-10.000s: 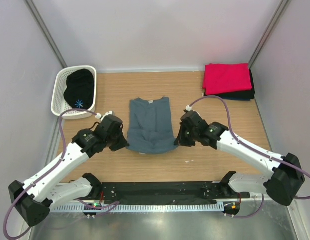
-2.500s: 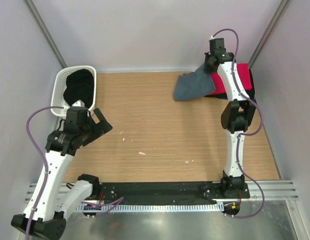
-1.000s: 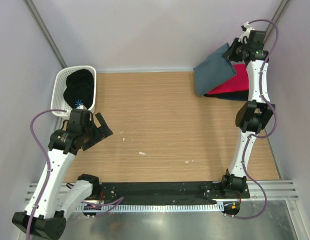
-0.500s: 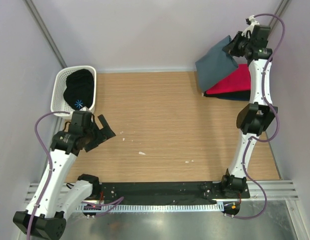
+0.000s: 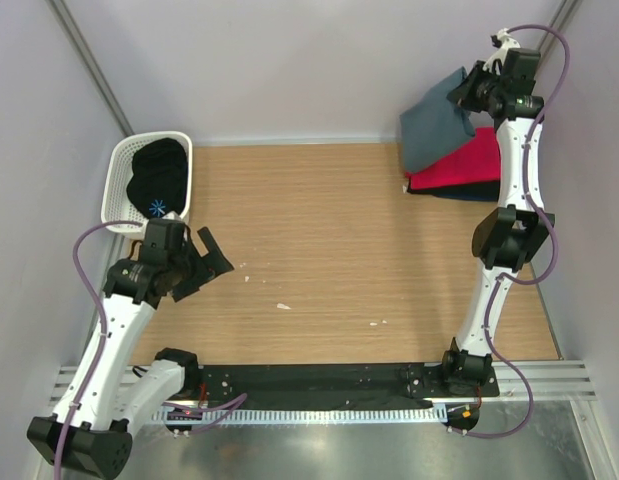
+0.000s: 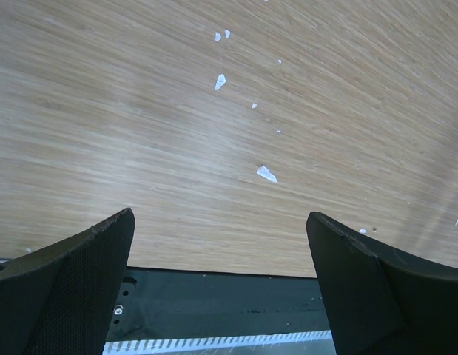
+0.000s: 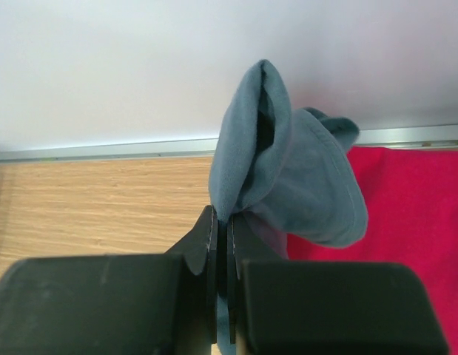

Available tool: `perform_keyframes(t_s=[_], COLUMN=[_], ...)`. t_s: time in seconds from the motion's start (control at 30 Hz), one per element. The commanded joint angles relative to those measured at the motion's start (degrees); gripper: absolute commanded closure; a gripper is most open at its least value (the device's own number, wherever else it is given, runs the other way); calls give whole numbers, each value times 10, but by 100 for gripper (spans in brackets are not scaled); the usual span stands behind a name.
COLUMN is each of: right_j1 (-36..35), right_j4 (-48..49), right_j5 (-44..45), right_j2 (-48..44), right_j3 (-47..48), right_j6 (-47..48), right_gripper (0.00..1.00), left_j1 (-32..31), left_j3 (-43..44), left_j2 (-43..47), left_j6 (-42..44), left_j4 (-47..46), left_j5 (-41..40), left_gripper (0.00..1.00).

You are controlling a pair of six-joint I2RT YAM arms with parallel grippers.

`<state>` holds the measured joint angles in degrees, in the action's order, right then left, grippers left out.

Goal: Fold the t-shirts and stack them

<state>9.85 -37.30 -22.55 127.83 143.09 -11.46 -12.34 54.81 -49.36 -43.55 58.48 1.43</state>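
The right gripper lowers the slanting blue-grey cloth [image 7: 288, 170] to the right in the top view next, over the red t-shirt's far corner, as that end of the red t-shirt is uncovered.
A folded slate blue-grey t-shirt [image 5: 434, 128] hangs at the table's far right corner, pinched by my right gripper [image 5: 467, 95], which is raised high there. In the right wrist view the jaws [image 7: 220, 222] are shut on an edge of the blue-grey cloth [image 7: 288, 170]. Under it lies a folded bright red t-shirt [image 5: 467, 163] on top of a dark one [image 5: 459, 192]. A black t-shirt [image 5: 157, 177] fills the white basket [image 5: 117, 178] at the far left. My left gripper [image 5: 207, 258] hovers open over bare wood near the basket, nothing between its fingers [image 6: 81, 281].
Small white scraps [image 5: 283, 306] dot the wooden tabletop; the left wrist view shows them too, a scrap [image 6: 266, 174] among them. A black strip and metal rail [image 5: 319, 385] run along the near edge. Grey walls close in on three sides.
My right gripper has carried the blue-grey t-shirt from mid-table to the far right corner and higher, over the red stack. The left gripper has drifted slightly left and farther away, and has opened.
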Motion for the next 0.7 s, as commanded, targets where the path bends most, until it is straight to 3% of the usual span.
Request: perform_keyframes(t_s=[0.0,0.53,0.67], right_j1=[3,56,61], right_j4=[21,-13,-4], right_j5=[14,110,164], right_j2=[-29,72,87], right_j3=[22,18,12], right_j6=[36,133,152], right_gripper=[99,98,77], left_j1=[1,0,1], left_j3=[-4,14,14], left_j2=[-5,-58,-69], left_j6=[-7,-20,-22], left_j4=[-23,-27,-32], left_j5=[10,9,11], left_gripper=[0,0,0])
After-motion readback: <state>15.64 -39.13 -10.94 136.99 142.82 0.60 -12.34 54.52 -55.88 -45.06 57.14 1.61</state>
